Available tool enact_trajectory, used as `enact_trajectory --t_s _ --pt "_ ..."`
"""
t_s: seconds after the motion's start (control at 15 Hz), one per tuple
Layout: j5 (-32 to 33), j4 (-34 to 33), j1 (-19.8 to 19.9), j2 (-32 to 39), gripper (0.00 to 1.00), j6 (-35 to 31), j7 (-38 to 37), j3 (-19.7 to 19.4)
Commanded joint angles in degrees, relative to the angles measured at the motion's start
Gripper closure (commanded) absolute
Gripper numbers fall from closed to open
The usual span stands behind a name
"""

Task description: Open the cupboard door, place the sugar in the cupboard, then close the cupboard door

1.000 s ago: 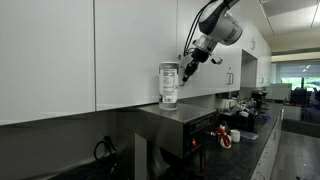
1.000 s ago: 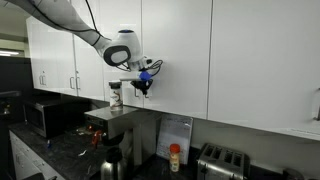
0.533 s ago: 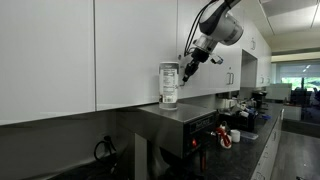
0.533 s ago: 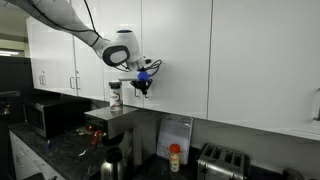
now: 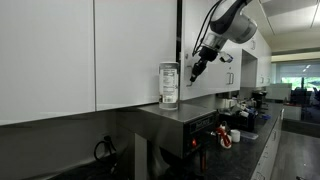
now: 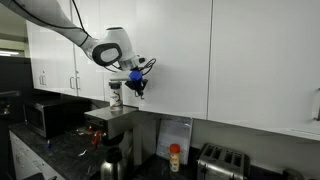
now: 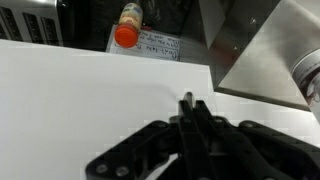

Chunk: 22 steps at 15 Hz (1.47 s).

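Observation:
The white cupboard door stands slightly ajar. My gripper swings it wider open by its handle (image 6: 145, 99) (image 7: 196, 92) next, back in an arc away from the wall cupboards, then releases it.
The sugar jar (image 5: 168, 84), clear with white contents, stands upright on a grey appliance top below the wall cupboards; it also shows in an exterior view (image 6: 116, 95). My gripper (image 5: 197, 70) hangs just beside it at the lower edge of the glossy white cupboard door (image 5: 135, 45), fingers pressed together. It appears in an exterior view (image 6: 135, 88) and in the wrist view (image 7: 190, 104), close against the white door panel (image 7: 80, 100). The cupboard door at my gripper stands slightly ajar; all other cupboard doors look closed. The handle is not clearly visible.
The grey appliance (image 5: 175, 115) stands on a dark counter. A bottle with an orange lid (image 7: 127, 33) stands below, also in an exterior view (image 6: 174, 157), next to a toaster (image 6: 222, 162). More white cupboards with handles (image 6: 75, 82) run along the wall.
My gripper and forearm have moved outward, pulling the door open a little. The jar has not moved.

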<state>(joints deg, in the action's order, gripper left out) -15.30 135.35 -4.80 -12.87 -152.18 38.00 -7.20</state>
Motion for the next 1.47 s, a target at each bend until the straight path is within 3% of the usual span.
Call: enact_trajectory --t_s 0.0,1.4 --pt "2.46 7.12 1.14 -6.30 0.98 -1.04 0.61 -0.98" --pt "10.48 21.32 2.86 -25.66 0.98 0.38 2.03 -12.73"
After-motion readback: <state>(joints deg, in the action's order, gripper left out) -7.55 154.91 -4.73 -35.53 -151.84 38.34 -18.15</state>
